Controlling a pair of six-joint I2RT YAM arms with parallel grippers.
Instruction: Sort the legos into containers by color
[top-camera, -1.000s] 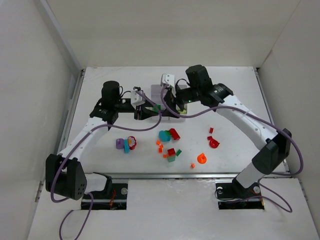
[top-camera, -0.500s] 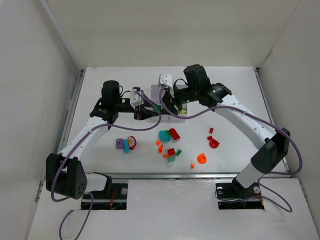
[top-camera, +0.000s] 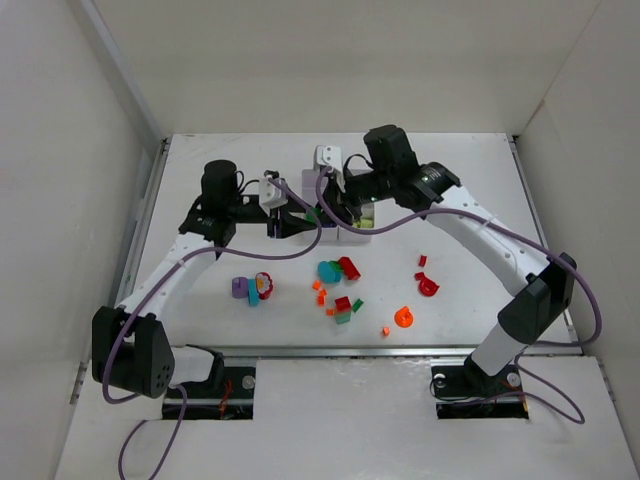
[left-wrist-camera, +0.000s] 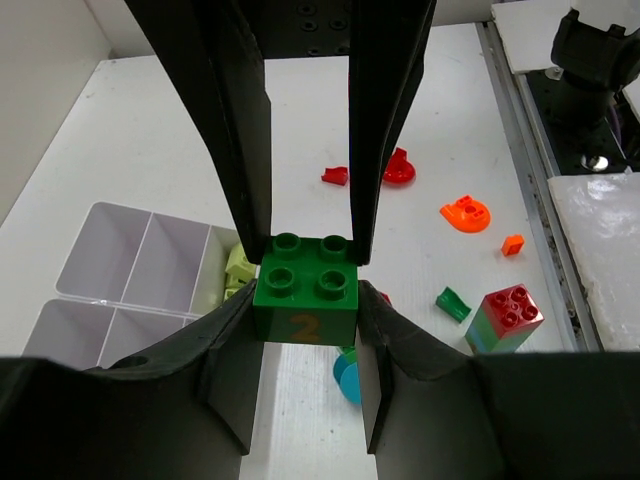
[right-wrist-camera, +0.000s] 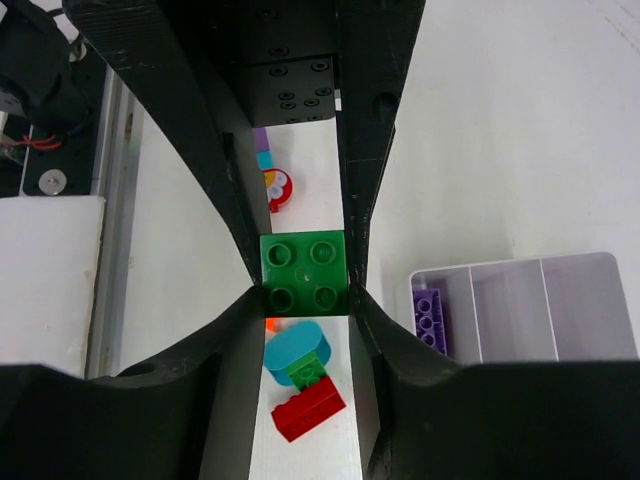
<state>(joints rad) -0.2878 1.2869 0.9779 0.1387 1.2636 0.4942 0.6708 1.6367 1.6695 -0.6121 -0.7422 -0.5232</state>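
Observation:
My right gripper tips and lowers next to release over the empty container section beside the lime pieces, since that lies below it and rightward in the top view.
One dark green brick (left-wrist-camera: 305, 287) marked "2" hangs above the table, gripped by both grippers at once. My left gripper (left-wrist-camera: 306, 305) is shut on its sides from below in the left wrist view, and my right gripper (right-wrist-camera: 306, 292) is shut on the same brick (right-wrist-camera: 305, 270). In the top view the brick (top-camera: 313, 213) sits between the left gripper (top-camera: 293, 222) and the right gripper (top-camera: 332, 205), beside the white tray (top-camera: 311, 184). The tray (left-wrist-camera: 130, 270) holds lime pieces (left-wrist-camera: 238, 268); another compartment (right-wrist-camera: 540, 300) holds a purple brick (right-wrist-camera: 430, 315).
Loose legos lie in front of the tray: a teal piece (top-camera: 328, 270), a red brick (top-camera: 349, 267), a purple, teal and red cluster (top-camera: 250, 288), a red-green block (top-camera: 343, 308), an orange piece (top-camera: 404, 317), a red piece (top-camera: 428, 287).
My right gripper has moved left onto the green brick that the left gripper holds. The left arm has barely moved.

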